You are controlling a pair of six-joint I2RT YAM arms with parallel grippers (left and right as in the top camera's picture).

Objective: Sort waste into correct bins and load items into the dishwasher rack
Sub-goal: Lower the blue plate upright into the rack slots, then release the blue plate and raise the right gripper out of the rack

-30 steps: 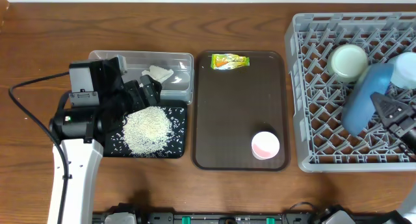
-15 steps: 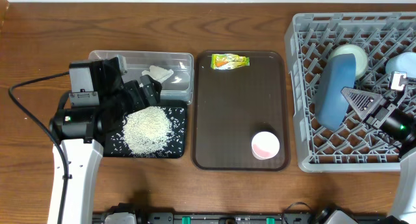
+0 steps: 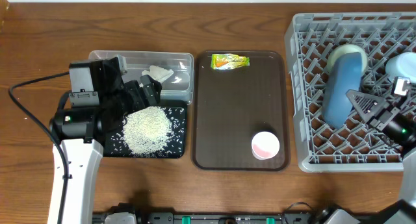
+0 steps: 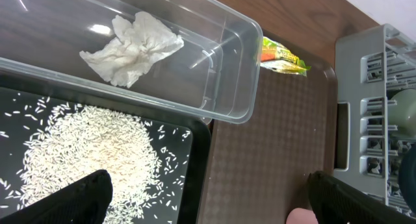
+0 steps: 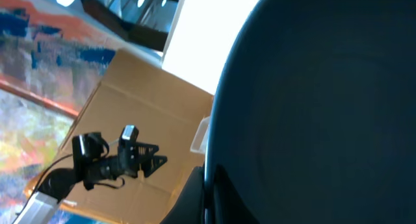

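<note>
The right gripper turns next and swings the large blue plate crosswise into the rack's open near rows (image 3: 347, 138).
My right gripper (image 3: 361, 104) is shut on the rim of the large blue plate (image 3: 342, 86), which stands on edge in the grey dishwasher rack (image 3: 304, 120). In the right wrist view the plate (image 5: 312, 107) fills the right half of the frame, with the gripper (image 5: 207, 188) clamped on its edge. A mint-white bowl (image 3: 351, 52) shows behind the plate and a light-blue bowl (image 3: 400, 63) sits at the rack's right. My left gripper (image 4: 214, 203) hangs open above the rice (image 4: 91, 152) on the black tray (image 4: 195, 178). The tissue (image 4: 130, 45) lies in the clear tub (image 4: 227, 87).
A brown serving tray (image 3: 240, 107) lies between the bins and the rack. It carries the yellow-green snack wrapper (image 3: 229, 61) at its far end and a pink cup (image 3: 265, 145) near its front right corner. A black cable (image 3: 26, 113) trails left of the left arm.
The right gripper swung the blue plate leftward across the rack and tipped it up on edge in front of the mint-white bowl. The left arm has stayed still.
</note>
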